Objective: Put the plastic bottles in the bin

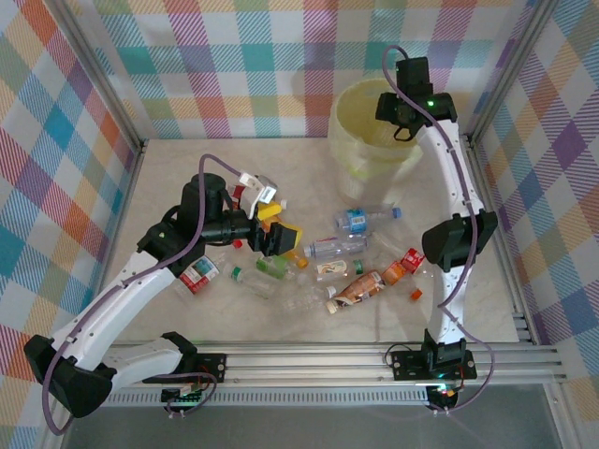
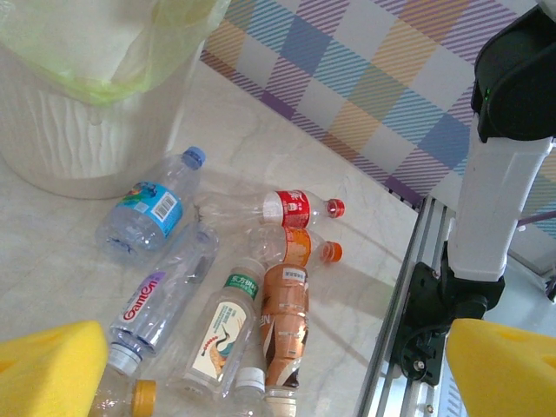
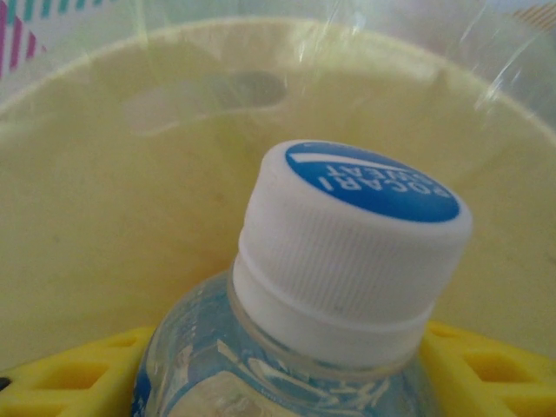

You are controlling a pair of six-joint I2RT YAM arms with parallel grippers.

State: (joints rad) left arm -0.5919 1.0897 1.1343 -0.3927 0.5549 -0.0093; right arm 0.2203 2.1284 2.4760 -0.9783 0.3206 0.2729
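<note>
I need to move my right gripper slightly toward the middle of the bin's opening (image 1: pixel 366 116) and let go of the clear bottle, since it already hangs inside the bin's rim.
Over the mouth of the pale-yellow bin (image 1: pixel 360 126) hangs my right gripper (image 1: pixel 406 120). In the right wrist view this gripper (image 3: pixel 278 378) is shut on a clear plastic bottle (image 3: pixel 347 261) with a white-and-blue cap, its yellow pads (image 3: pixel 65 378) on either side, and the bin's inside lies behind it. My left gripper (image 1: pixel 278 229) is open above the pile, with nothing between its yellow pads (image 2: pixel 48 369). Loose bottles lie on the table: a blue-labelled one (image 2: pixel 148 213), a red-labelled one (image 2: pixel 291 207), an orange-labelled one (image 2: pixel 295 248) and a crushed brown one (image 2: pixel 285 326).
More bottles lie mid-table, among them a red-labelled one (image 1: pixel 199 274) by the left arm and a clear one (image 1: pixel 335 247). The right arm's post (image 2: pixel 499 174) and the metal rail (image 1: pixel 374 360) stand at the near edge. Checked walls close in the table.
</note>
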